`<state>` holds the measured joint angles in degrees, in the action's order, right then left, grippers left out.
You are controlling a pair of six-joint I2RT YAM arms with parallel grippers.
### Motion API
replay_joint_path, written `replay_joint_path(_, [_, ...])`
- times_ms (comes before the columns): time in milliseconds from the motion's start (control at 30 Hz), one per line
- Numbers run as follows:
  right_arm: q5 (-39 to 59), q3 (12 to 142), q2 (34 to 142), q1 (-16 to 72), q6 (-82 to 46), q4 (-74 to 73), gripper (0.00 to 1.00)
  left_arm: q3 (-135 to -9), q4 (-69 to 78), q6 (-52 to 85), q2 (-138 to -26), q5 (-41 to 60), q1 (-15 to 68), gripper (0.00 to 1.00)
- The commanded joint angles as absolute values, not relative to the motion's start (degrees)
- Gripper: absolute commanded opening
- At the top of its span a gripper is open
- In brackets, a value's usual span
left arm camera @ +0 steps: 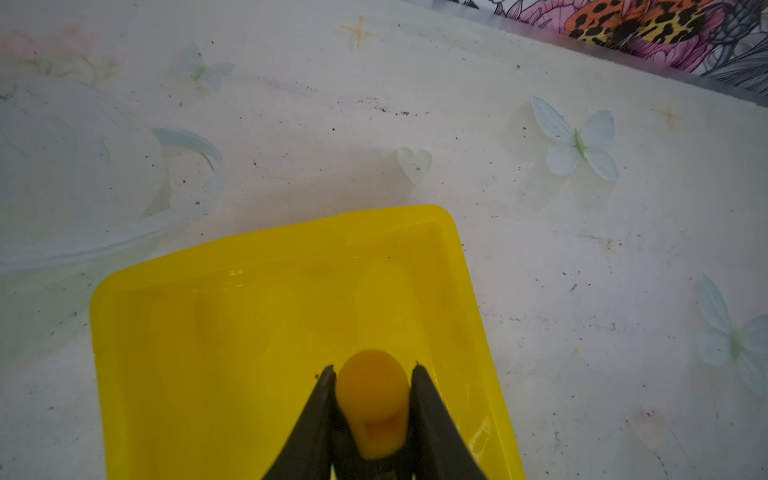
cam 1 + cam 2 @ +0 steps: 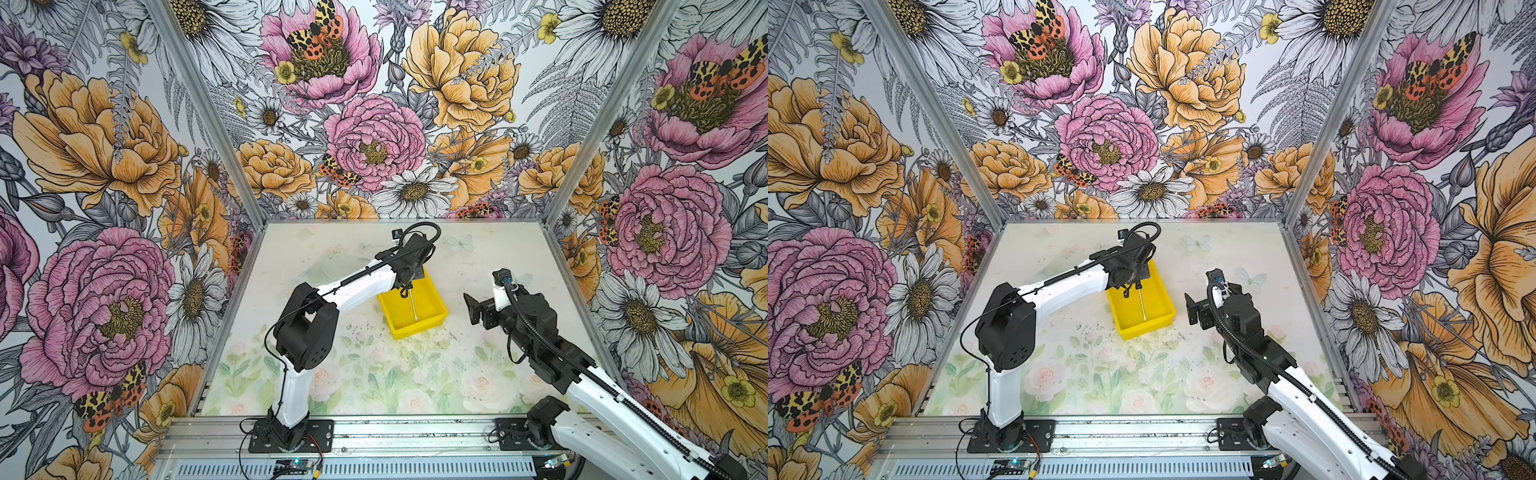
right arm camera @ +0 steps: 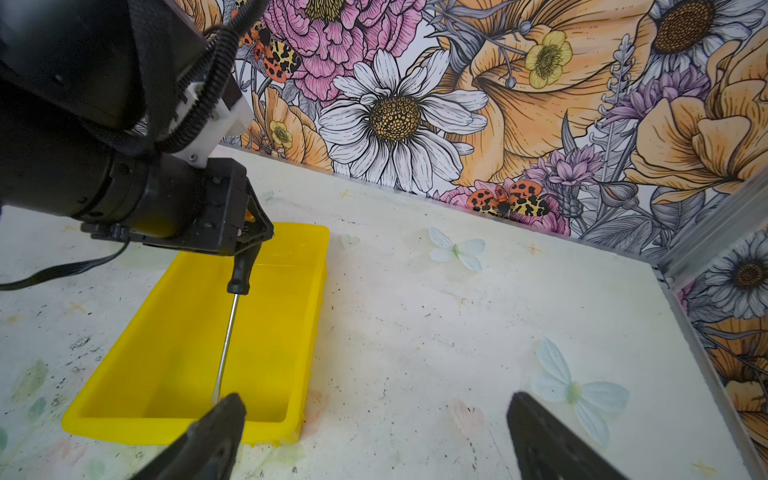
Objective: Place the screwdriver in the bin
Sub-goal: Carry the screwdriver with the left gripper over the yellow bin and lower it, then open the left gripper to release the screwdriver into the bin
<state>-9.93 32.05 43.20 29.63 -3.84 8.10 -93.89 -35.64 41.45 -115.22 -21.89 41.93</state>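
The left gripper next sinks toward the yellow bin's bottom and releases the screwdriver's handle, as its rod already slants inside the bin's sides, tip low.
The yellow bin (image 2: 430, 305) (image 2: 1156, 307) sits mid-table, a little towards the back. My left gripper (image 2: 404, 288) (image 2: 1128, 289) hangs over its far end, shut on the handle of the screwdriver (image 2: 414, 305) (image 2: 1142, 305). In the left wrist view the orange handle end (image 1: 372, 395) is pinched between the black fingertips of the left gripper (image 1: 372, 368), above the bin's floor (image 1: 208, 332). The right wrist view shows the silver shaft (image 3: 227, 336) slanting down into the bin (image 3: 174, 374), its tip close to the floor. My right gripper (image 2: 472, 308) (image 2: 1192, 309) (image 3: 374, 401) stands open and empty, right of the bin.
Floral walls with aluminium posts (image 2: 582, 137) close in the table on three sides. A metal rail (image 2: 374, 432) with both arm bases runs along the front. The table surface (image 2: 374, 374) carries printed flowers, flat butterfly pictures (image 3: 457, 249) and dark specks.
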Motion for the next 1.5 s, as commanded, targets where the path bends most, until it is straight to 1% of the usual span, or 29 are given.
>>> replay_joint_path(0, [-11.0, 31.8, 42.4, 29.2, -3.7, 8.0, 0.99, -95.3, -34.6, 42.9, -117.2, -19.6, 42.3, 0.08])
replay_joint_path(267, [-10.8, 30.9, 41.6, 29.0, -3.9, 7.9, 1.0, -95.4, -34.5, 44.2, -121.5, -17.3, 42.6, 0.08])
replay_joint_path(600, [-9.5, 31.4, 43.8, 28.7, -3.6, 7.9, 0.99, -96.8, -34.5, 44.5, -126.3, -14.9, 43.0, 0.09])
replay_joint_path(700, [-9.3, 31.5, 43.7, 28.7, -3.5, 7.9, 1.0, -96.7, -34.5, 44.5, -127.0, -14.6, 43.4, 0.12])
replay_joint_path(867, [-9.2, 31.5, 43.4, 28.8, -3.1, 8.0, 0.99, -96.1, -34.5, 44.5, -126.7, -15.1, 43.6, 0.21])
replay_joint_path(1100, [-8.8, 31.5, 43.6, 28.7, -3.1, 8.2, 0.99, -95.0, -34.6, 44.2, -124.8, -16.4, 43.6, 0.28])
replay_joint_path(1167, [-8.5, 31.6, 43.5, 28.7, -3.0, 8.3, 0.99, -94.8, -34.5, 44.0, -123.8, -17.2, 43.7, 0.34])
replay_joint_path(1333, [-7.8, 32.5, 43.2, 28.8, -2.4, 9.0, 1.0, -95.2, -34.5, 42.5, -121.4, -19.0, 44.1, 0.58])
replay_joint_path(1467, [-7.8, 33.2, 42.9, 28.8, -2.2, 9.7, 0.99, -95.0, -34.5, 41.7, -119.1, -20.3, 44.7, 0.73])
